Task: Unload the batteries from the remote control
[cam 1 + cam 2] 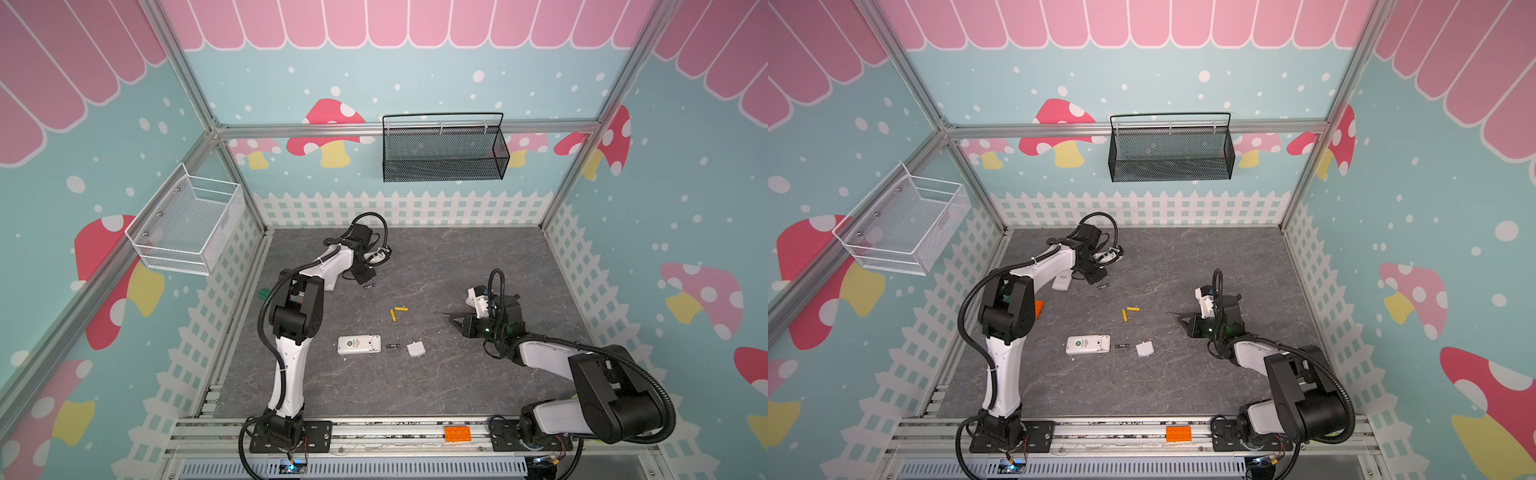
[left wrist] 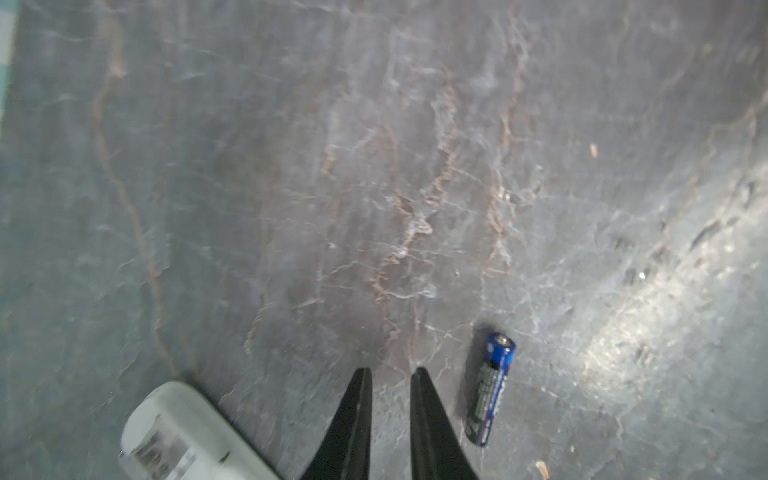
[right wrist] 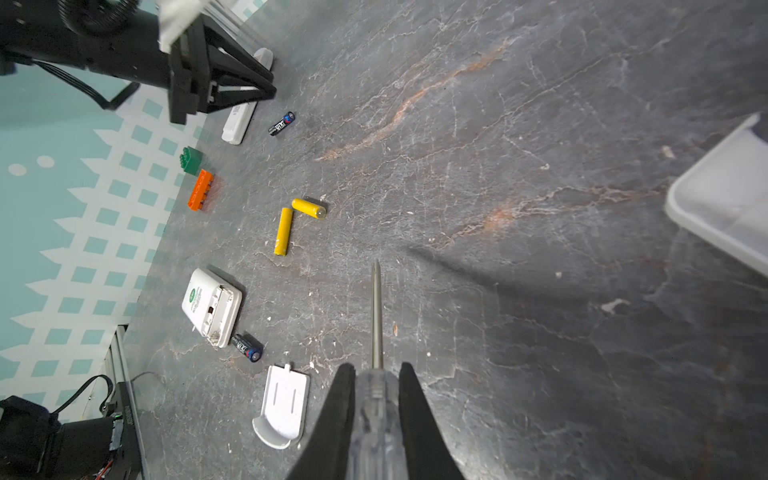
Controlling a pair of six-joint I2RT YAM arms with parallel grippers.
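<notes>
The batteries are already loose outside the remote, so my right gripper needs to go down to the bare tabletop below it and let go of the screwdriver's clear handle there.
The white remote control [image 1: 358, 344] [image 3: 212, 306] lies back up near the table's middle, its battery bay open. Its cover [image 3: 284, 407] rests beside it. Two yellow batteries [image 1: 397, 312] [image 3: 284, 231] lie loose further back. One black battery [image 3: 248, 347] sits at the remote's open end. Another black battery [image 2: 492, 388] [image 1: 369, 286] lies just beside my left gripper [image 2: 390, 372], which is open and holds nothing. My right gripper [image 3: 376, 368] is shut on the clear handle of a screwdriver [image 3: 377, 307], tip pointing toward the yellow batteries.
A second white remote [image 1: 1062, 282] [image 2: 174, 436] lies by the left gripper. Green [image 3: 191, 160] and orange [image 3: 200, 190] bricks sit near the left wall. An orange brick [image 1: 457, 433] rests on the front rail. A black mesh basket [image 1: 444, 149] and a white basket [image 1: 187, 220] hang on the walls.
</notes>
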